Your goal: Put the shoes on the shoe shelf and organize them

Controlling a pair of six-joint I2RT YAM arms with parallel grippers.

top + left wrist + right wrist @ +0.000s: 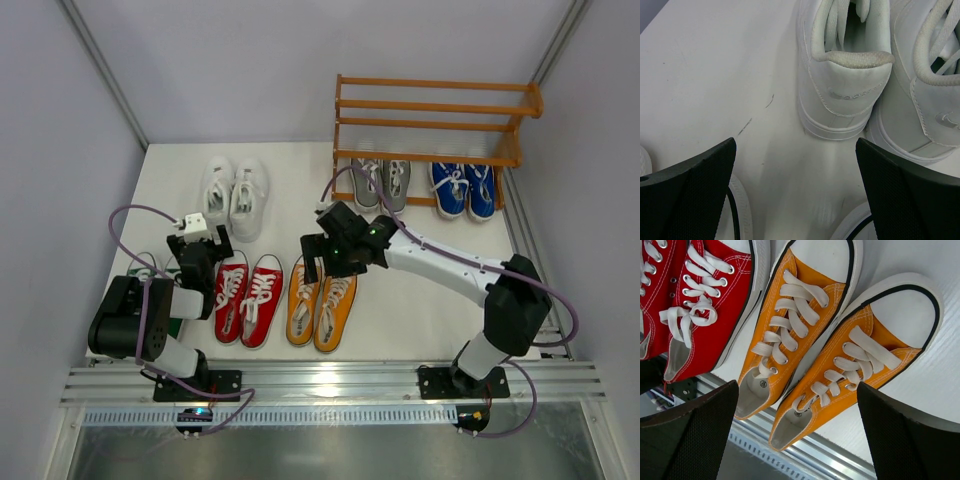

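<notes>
My right gripper needs to lower and draw back onto the adjoining inner sides of the orange pair [322, 303] [795, 380], since they lie below it and nearer my base.
The orange-brown shoe shelf [435, 110] stands at the back right. A grey pair [381, 183] and a blue pair [463, 189] sit at its lowest tier. A white pair [233, 195] lies at the back left, its heels in the left wrist view [847, 95]. A red pair [247, 297] and an orange pair [322, 303] lie near the front; both also show in the right wrist view, red [710, 305] and orange [790, 335]. A green pair [147, 266] is mostly hidden under the left arm. My left gripper [202, 242] [796, 195] is open and empty in front of the white heels. My right gripper [325, 265] [796, 435] is open and empty above the orange pair.
A metal rail [330, 382] runs along the table's near edge and shows in the right wrist view [805, 455]. Grey walls close the left, back and right sides. White toe caps [740, 210] of other shoes lie just under my left fingers.
</notes>
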